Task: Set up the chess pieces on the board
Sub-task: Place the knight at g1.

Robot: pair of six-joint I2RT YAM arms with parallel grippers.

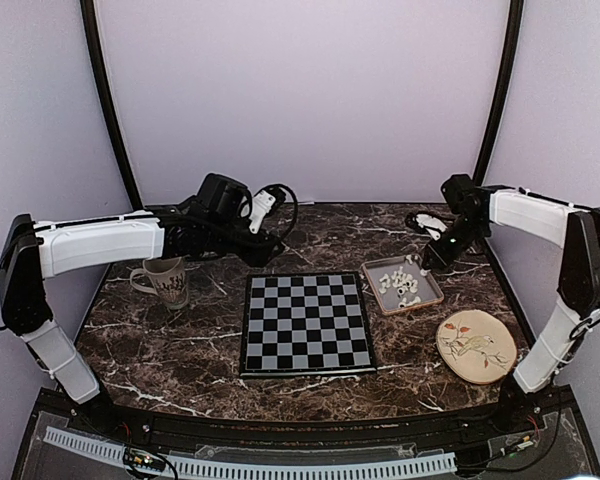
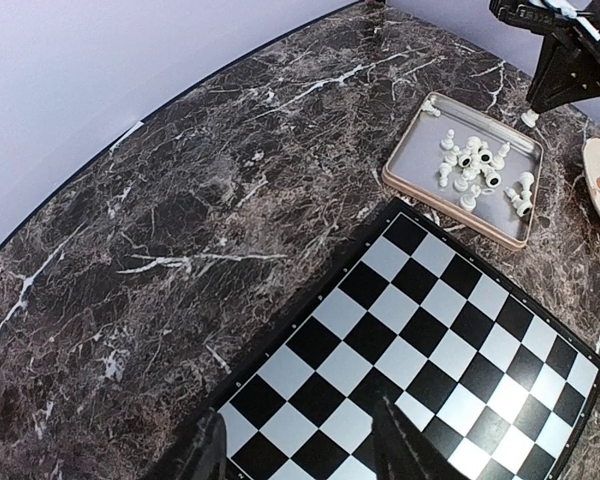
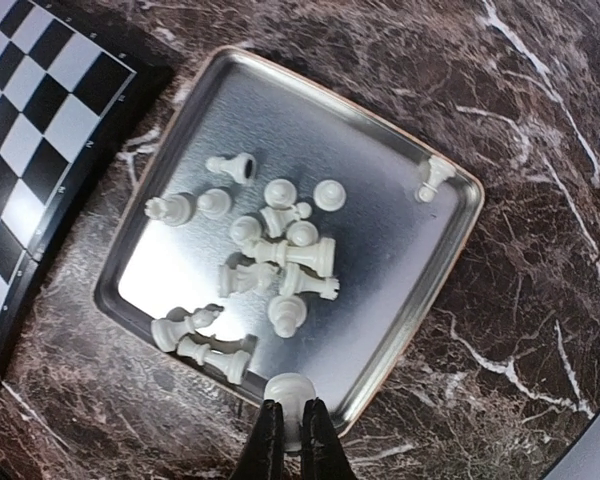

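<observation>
I next need to move my right gripper back and left in the top view, then down, and release the knight on the near row's plate-side dark square (image 1: pixel 346 361), as it's empty.
The board (image 1: pixel 305 322) lies flat in the middle of the table with no pieces on it. Several small white chess pieces (image 3: pixel 280 250) lie in a heap in a metal tray (image 3: pixel 380 260) to the right of the board. My right gripper (image 3: pixel 291 425) hovers over the tray's corner, shut on a white knight. In the top view it (image 1: pixel 427 262) sits just behind the tray (image 1: pixel 435 292). My left gripper (image 2: pixel 300 430) stands open above the board's (image 2: pixel 410 350) far left corner, with nothing between its fingers.
A patterned mug (image 1: pixel 168 280) stands left of the board, under the left arm. A round cream plate with a bird drawing (image 1: pixel 473 345) lies near the right front. One piece (image 3: pixel 435 178) stands apart in the tray's far corner. Dark cables lie near the arm bases.
</observation>
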